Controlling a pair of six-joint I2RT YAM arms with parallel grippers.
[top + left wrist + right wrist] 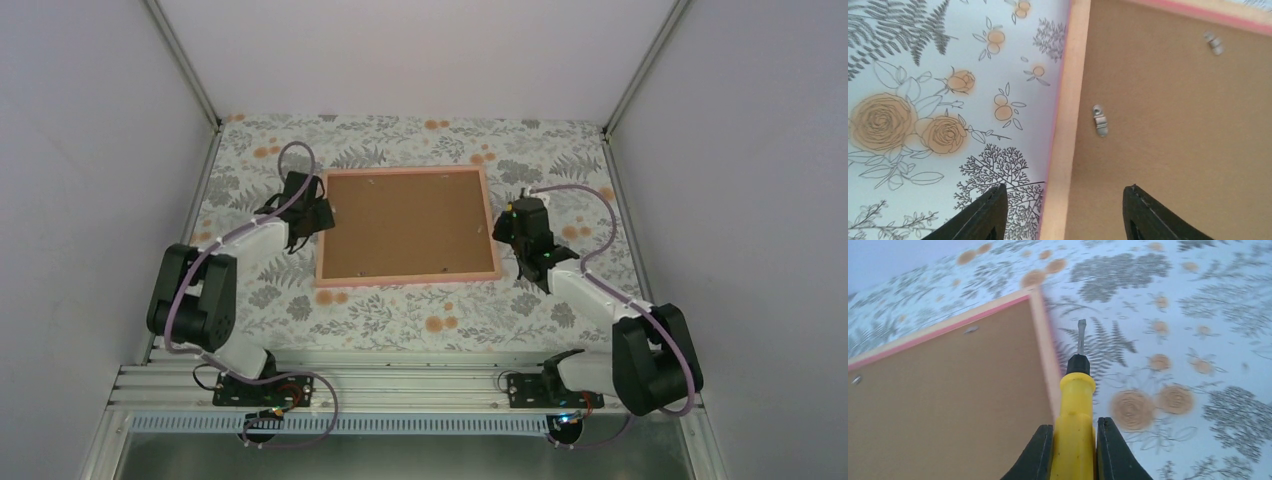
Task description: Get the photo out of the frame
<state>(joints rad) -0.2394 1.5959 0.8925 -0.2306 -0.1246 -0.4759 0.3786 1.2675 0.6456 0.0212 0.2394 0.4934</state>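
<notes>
The clips in view lie clear of the frame's rim, so my right gripper will next go down away from the frame [410, 278], onto the open cloth beside it.
The pink frame [410, 278] lies face down in the middle of the table, its brown backing panel [405, 224] facing up. The photo is hidden under that panel. My left gripper [322, 215] hovers at the frame's left side. In the left wrist view it [1066, 187] is open and straddles the frame's rim [1068, 100], one finger over the cloth and one over the panel [1173, 125]. My right gripper [512, 222] is at the frame's right edge. It [1074, 422] is shut on a yellow-handled screwdriver [1075, 410] whose tip points past the rim [1045, 350] over the cloth.
Small metal clips [1100, 120] [1214, 42] sit on the backing near the rim. A floral cloth [400, 310] covers the table. Enclosure walls stand close on the left, right and back. Aluminium rails [400, 385] carry the arm bases at the near edge.
</notes>
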